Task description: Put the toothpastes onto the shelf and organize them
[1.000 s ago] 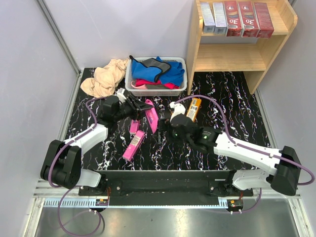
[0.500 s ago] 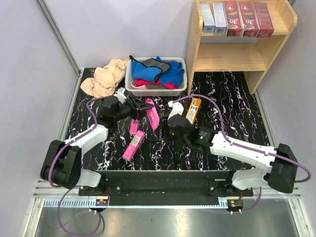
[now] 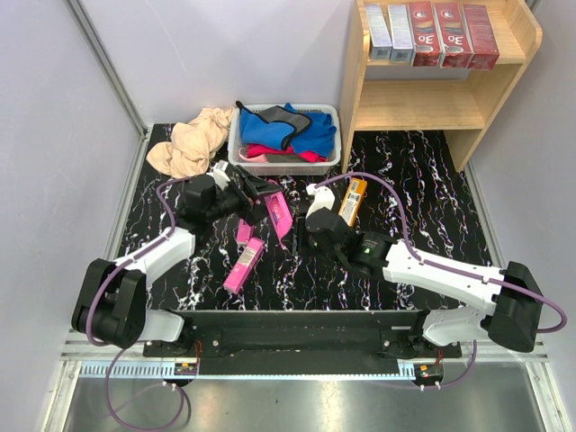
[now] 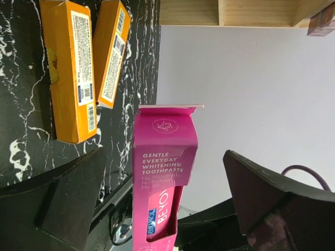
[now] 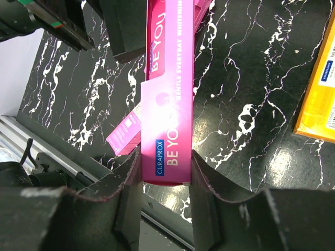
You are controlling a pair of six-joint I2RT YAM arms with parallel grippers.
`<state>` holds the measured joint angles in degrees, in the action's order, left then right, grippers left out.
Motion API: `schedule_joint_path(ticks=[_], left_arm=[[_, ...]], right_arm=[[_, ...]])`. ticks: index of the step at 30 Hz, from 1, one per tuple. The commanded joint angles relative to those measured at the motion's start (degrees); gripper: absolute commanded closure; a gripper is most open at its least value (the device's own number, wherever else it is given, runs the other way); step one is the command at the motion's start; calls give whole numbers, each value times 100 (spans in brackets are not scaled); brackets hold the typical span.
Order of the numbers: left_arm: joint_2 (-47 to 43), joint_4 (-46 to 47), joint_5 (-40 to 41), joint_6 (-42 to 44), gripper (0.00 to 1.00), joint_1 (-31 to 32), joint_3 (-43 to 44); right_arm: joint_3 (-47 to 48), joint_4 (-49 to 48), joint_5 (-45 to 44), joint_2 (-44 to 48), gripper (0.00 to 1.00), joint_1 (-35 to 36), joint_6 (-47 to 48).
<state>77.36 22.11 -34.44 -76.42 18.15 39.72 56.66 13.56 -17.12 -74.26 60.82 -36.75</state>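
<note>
The box goes outward onto the end of the shelf's lower level by the basket next, and my right gripper releases it there. The reason is that this level lies outward of the box and stands empty.
A bright pink toothpaste box (image 3: 280,214) hangs over the table between both arms. My right gripper (image 3: 293,230) is shut on its lower end, and the right wrist view shows both pads pressed on the box (image 5: 168,115) at the gripper (image 5: 165,170). My left gripper (image 3: 265,195) stands open around the same box (image 4: 163,172), with its fingers (image 4: 57,204) well apart from it. Two more pink boxes (image 3: 245,263) lie on the table, and two orange-yellow ones (image 3: 354,200) lie at centre right. The wooden shelf (image 3: 441,106) stands at the back right, with silver and dark red boxes (image 3: 425,34) on its top tier.
A white basket (image 3: 236,155) of coloured cloths sits at the back centre, and a beige cloth (image 3: 191,142) lies to its left. The shelf's lower tier (image 3: 418,101) holds nothing. Grey walls close in the left and back sides.
My left gripper has opened and let go of the pink box. My right gripper has moved in a little to the left and shut on the box's lower end.
</note>
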Motion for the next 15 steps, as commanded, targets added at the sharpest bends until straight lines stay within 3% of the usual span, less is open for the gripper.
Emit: schedule_joint_path(ticks=[1, 8, 15], left_arm=[[-362, -601, 112, 609, 1, -31, 316], [-898, -2718, 1078, 1972, 1, -31, 1123], [-1329, -3704, 1887, 2571, 1, -31, 1380]], right_arm=[[169, -240, -168, 201, 75, 44, -104], [266, -301, 595, 122, 75, -306, -376], [-522, -1293, 2762, 411, 75, -1589, -1079]])
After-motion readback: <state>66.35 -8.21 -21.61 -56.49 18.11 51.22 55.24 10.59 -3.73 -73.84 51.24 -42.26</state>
